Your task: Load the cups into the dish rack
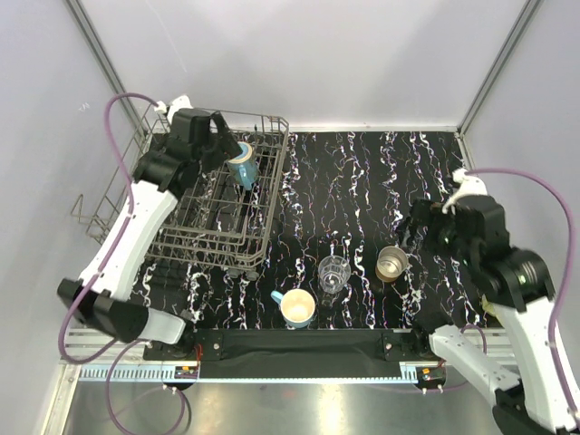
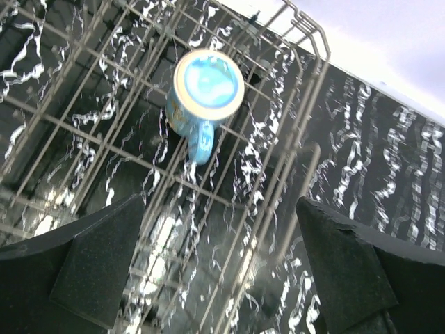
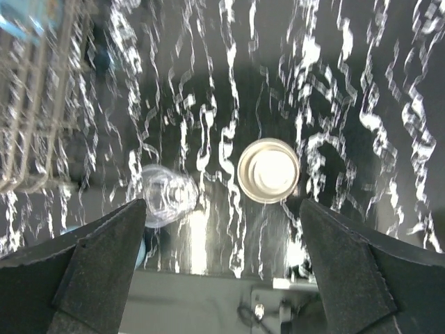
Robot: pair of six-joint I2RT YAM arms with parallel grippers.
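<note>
I should turn my right gripper next, since it is empty, and move it down and to the right in the top view, toward the yellow-green piece beside my arm.
The grey wire dish rack [image 1: 181, 231] stands at the table's left. A teal mug [image 1: 241, 167] sits in its far right corner; in the left wrist view the teal mug [image 2: 205, 94] rests on the rack's wires [image 2: 292, 125], handle toward me. My left gripper [image 1: 227, 145] hovers just beside it, open and empty [image 2: 219, 212]. The shiny metal cup [image 1: 391, 263], clear glass tumbler [image 1: 333, 274] and light-blue mug with cream inside [image 1: 296, 308] stand upright near the front edge. My right gripper [image 1: 415, 227] is open and empty above the metal cup [image 3: 268, 170] and the tumbler [image 3: 167, 195].
The table top [image 1: 362, 181] is black with white marbling. A rail [image 1: 299, 349] runs along the near edge, close in front of the light-blue mug. White walls enclose the back and sides. The rack's corner [image 3: 35, 104] shows at the upper left of the right wrist view.
</note>
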